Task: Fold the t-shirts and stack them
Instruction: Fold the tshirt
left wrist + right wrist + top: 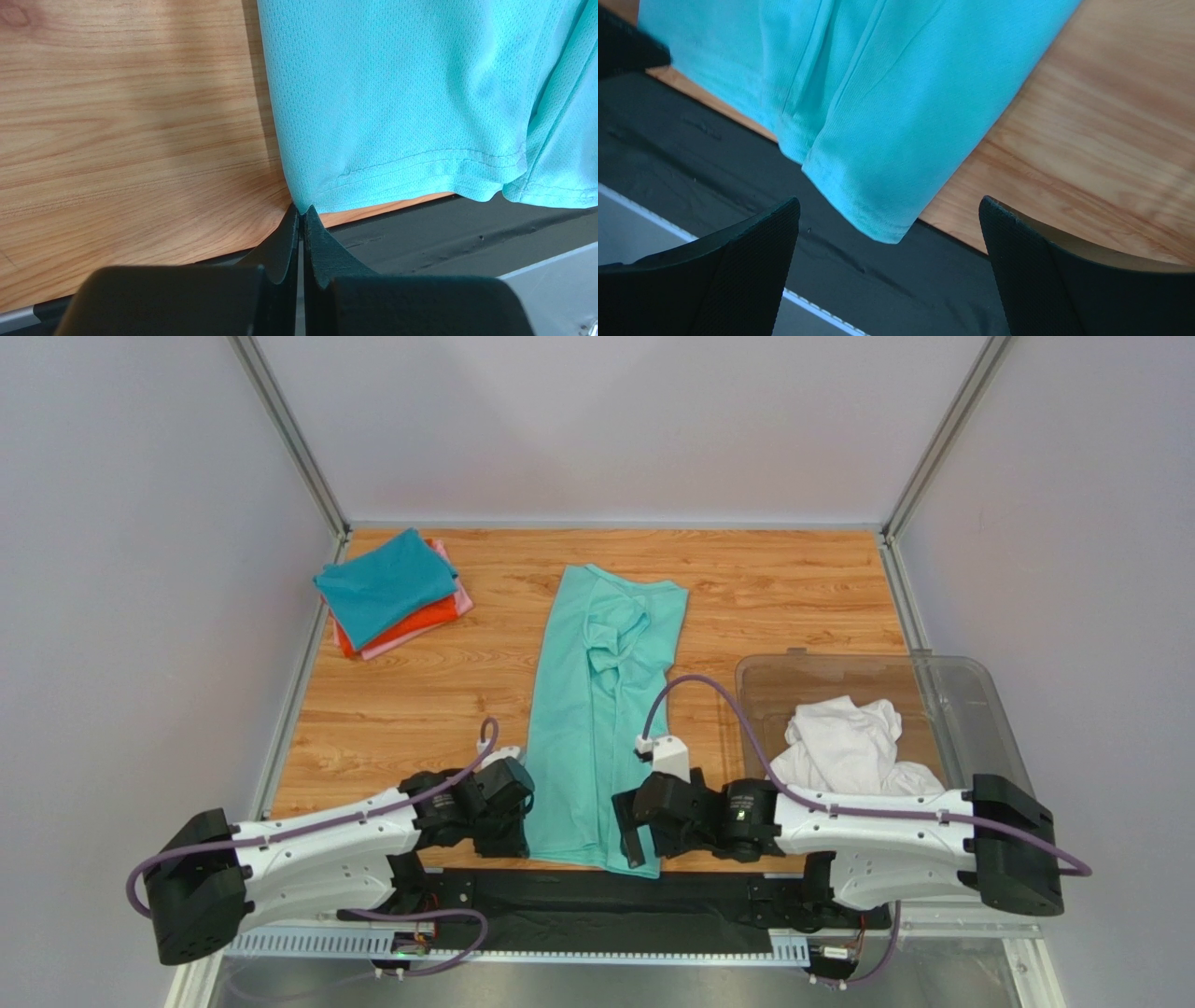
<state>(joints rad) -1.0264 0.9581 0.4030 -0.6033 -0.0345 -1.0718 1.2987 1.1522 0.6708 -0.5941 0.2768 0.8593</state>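
Observation:
I will next move my right gripper back and down onto the tip of the hem's free corner and close it, because the tip sticks out over the black mat between my open fingers.
The mint-green t-shirt lies folded lengthwise into a long strip in the middle of the wooden table, its hem at the near edge. My left gripper is shut on the hem's left corner; in the left wrist view the fingers pinch the tip of the mint-green t-shirt. My right gripper is open at the hem's right corner. In the right wrist view the shirt's corner hangs over the black mat between the spread fingers, touching neither.
A folded stack with the teal-blue shirt on top of the orange-red and pink ones sits at the back left. A clear plastic bin at the right holds the crumpled white shirt. A black mat runs along the near edge.

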